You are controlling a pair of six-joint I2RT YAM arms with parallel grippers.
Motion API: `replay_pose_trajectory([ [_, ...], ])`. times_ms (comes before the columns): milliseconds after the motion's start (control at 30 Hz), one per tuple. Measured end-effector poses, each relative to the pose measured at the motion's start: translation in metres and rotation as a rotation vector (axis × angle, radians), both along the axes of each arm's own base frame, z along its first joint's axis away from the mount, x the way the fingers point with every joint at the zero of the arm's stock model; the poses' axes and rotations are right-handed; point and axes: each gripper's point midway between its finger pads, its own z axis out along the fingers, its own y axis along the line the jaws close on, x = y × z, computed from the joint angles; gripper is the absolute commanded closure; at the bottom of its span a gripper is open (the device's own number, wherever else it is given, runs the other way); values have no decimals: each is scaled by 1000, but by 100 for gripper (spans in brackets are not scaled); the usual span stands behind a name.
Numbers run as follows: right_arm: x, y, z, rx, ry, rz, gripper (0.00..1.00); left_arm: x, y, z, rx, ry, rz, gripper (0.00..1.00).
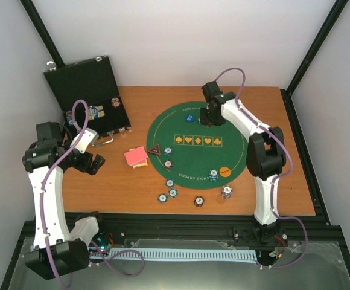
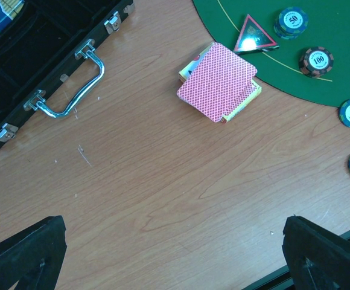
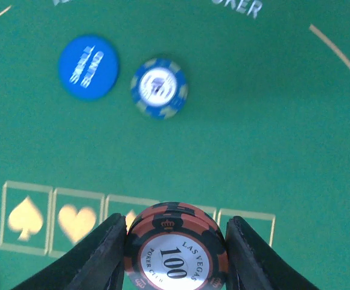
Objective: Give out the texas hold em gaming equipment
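Observation:
The mat has an empty spot beside the blue chip. My right gripper should reach outward and down to it next to release the black-and-orange chip.
My right gripper (image 1: 211,118) is over the far part of the green mat (image 1: 235,151). In the right wrist view it (image 3: 176,241) is shut on a black-and-orange 100 chip (image 3: 177,251). A blue button (image 3: 89,66) and a blue chip (image 3: 159,88) lie on the mat beyond it. My left gripper (image 1: 93,163) is open and empty over bare wood (image 2: 175,260). The red-backed cards (image 2: 218,81) lie beside the black triangle marker (image 2: 254,35). Several chips (image 1: 169,183) lie along the mat's near edge. The orange button (image 1: 225,171) is on the mat.
The black hinged case (image 1: 90,90) stands open at the far left, its handle (image 2: 72,96) towards my left gripper. The table's near edge (image 1: 187,212) runs just below the loose chips.

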Motion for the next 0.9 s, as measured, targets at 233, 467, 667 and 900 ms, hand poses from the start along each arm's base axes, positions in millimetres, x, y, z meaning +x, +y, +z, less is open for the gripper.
replay_pose_trajectory([
  [233,48,-29,-30,-7,24,-58,82,4,1,-7,-11,33,-1,0],
  [467,77,-36,-60,-17,43,-71,81,4,1,-7,-12,32,-3,0],
  [667,87,-33,-88,-18,76,-67,80,6,0,-8,-20,41,-5,0],
  [900,95,-35,-94,4,76,-72,60,9,-1,-8,-32,36,-11,0],
])
